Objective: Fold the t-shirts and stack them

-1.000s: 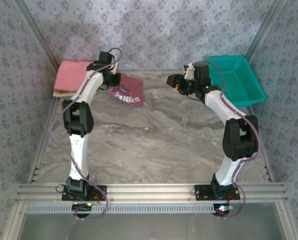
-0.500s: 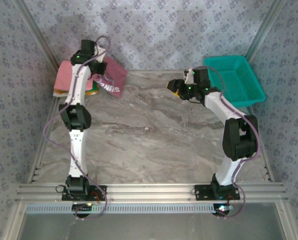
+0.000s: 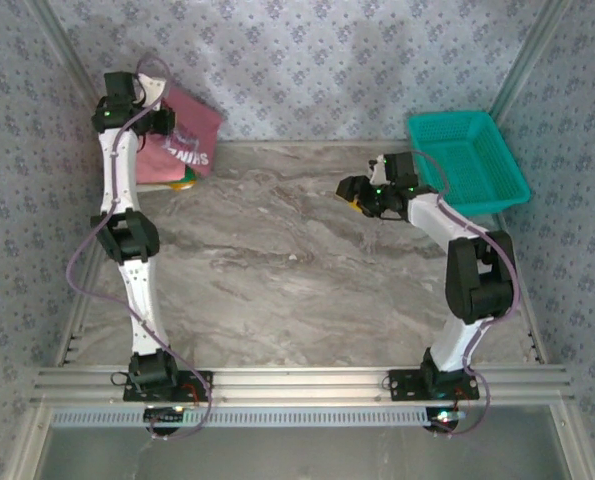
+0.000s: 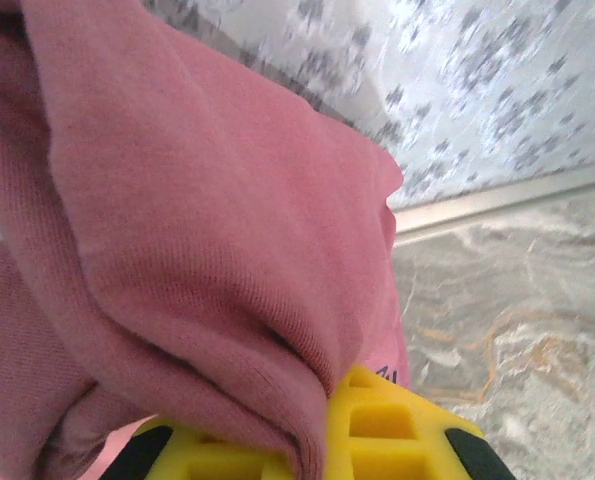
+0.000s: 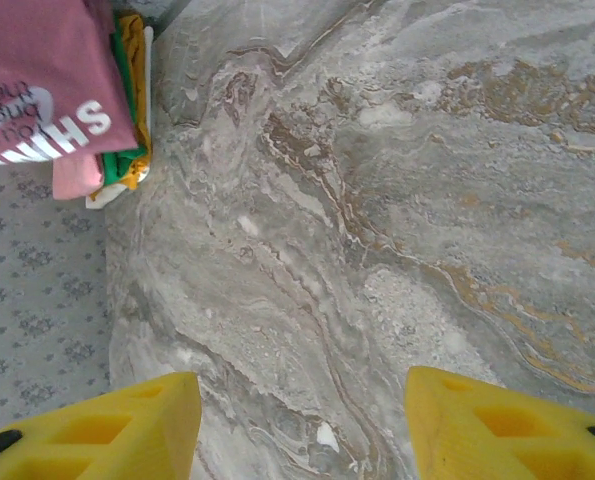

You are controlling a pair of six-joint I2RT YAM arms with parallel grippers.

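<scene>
The left gripper will next move toward the nearer side and down and let go of the maroon t-shirt onto the folded stack (image 3: 182, 182), because the stack is below the gripper.
My left gripper (image 3: 161, 119) is raised at the back left corner and shut on the maroon t-shirt (image 3: 189, 138). The shirt hangs from it with its white lettering showing, over the folded stack (image 3: 182, 182). In the left wrist view the maroon cloth (image 4: 197, 220) is pinched between the yellow fingers (image 4: 397, 435). The right wrist view shows the maroon shirt (image 5: 37, 90) above pink (image 5: 75, 176), green (image 5: 123, 160) and yellow (image 5: 133, 50) folded layers. My right gripper (image 3: 357, 190) hovers open over bare table, nothing between its fingers (image 5: 97, 430).
A teal mesh basket (image 3: 469, 158) stands at the back right, just behind the right arm. The marble table (image 3: 297, 270) stretches between the arms. Patterned walls close in the back and both sides.
The left arm has swung left and upward, carrying the maroon shirt from the table's back middle to above the stack in the corner. The right gripper has sunk slightly.
</scene>
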